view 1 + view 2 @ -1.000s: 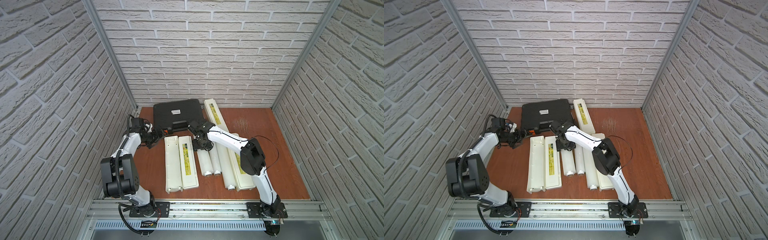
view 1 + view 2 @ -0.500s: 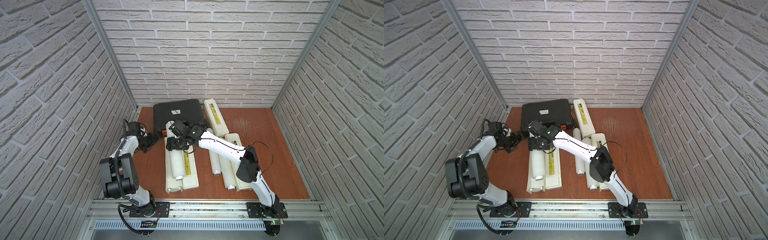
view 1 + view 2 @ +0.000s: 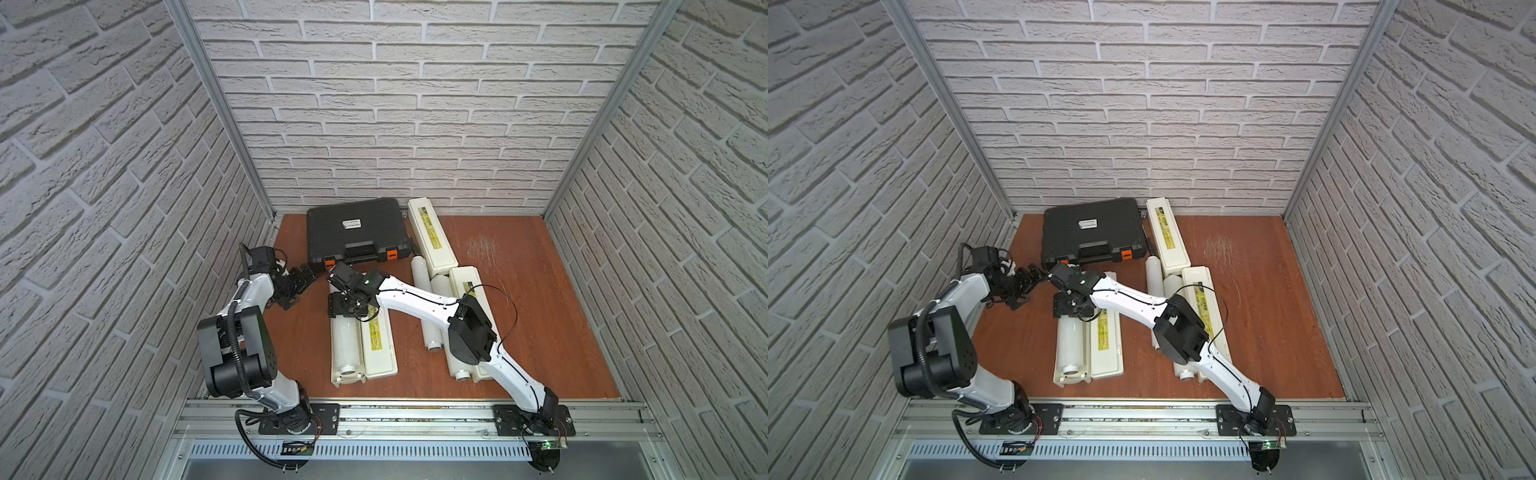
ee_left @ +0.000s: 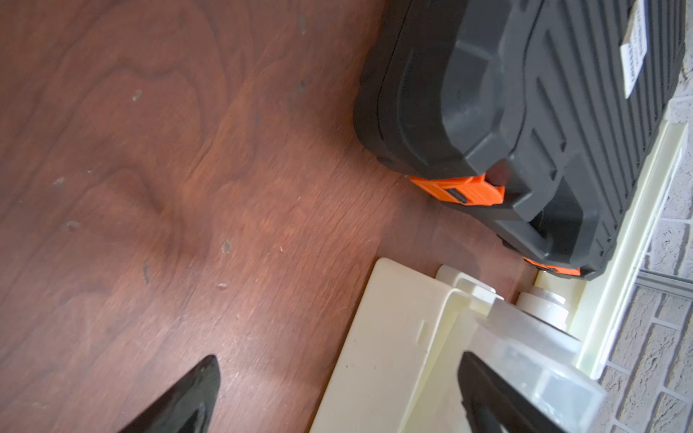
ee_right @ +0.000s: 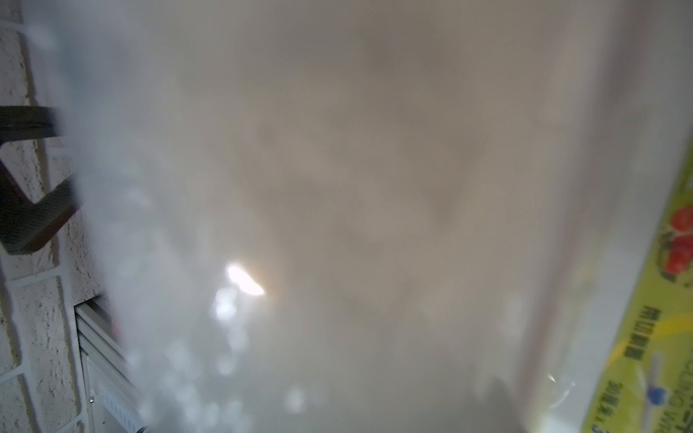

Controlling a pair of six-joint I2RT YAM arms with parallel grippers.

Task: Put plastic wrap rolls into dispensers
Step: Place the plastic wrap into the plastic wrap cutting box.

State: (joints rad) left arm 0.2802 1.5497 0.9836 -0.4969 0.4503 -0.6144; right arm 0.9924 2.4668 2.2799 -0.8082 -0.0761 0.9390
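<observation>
The right gripper lowers into the far end of the dispenser's base next and releases the roll there, since the roll's near end already lies in the base.
An open dispenser lies left of centre with its lid folded flat to the right. In its base lies a white plastic wrap roll, which fills the right wrist view beside the yellow-green label. My right gripper is shut on the roll's far end. My left gripper is open, just left of the dispenser's far end; nothing sits between its fingers. Two more rolls lie on the table at centre, beside two other dispensers.
A black case with orange latches stands at the back, close to both grippers. My right arm reaches across the two loose rolls. Brick walls enclose the brown table on three sides.
My right gripper carried a roll from the centre group leftward into the open dispenser's base and lowered it there. My left gripper opened a little wider and stayed beside the dispenser's far end.
</observation>
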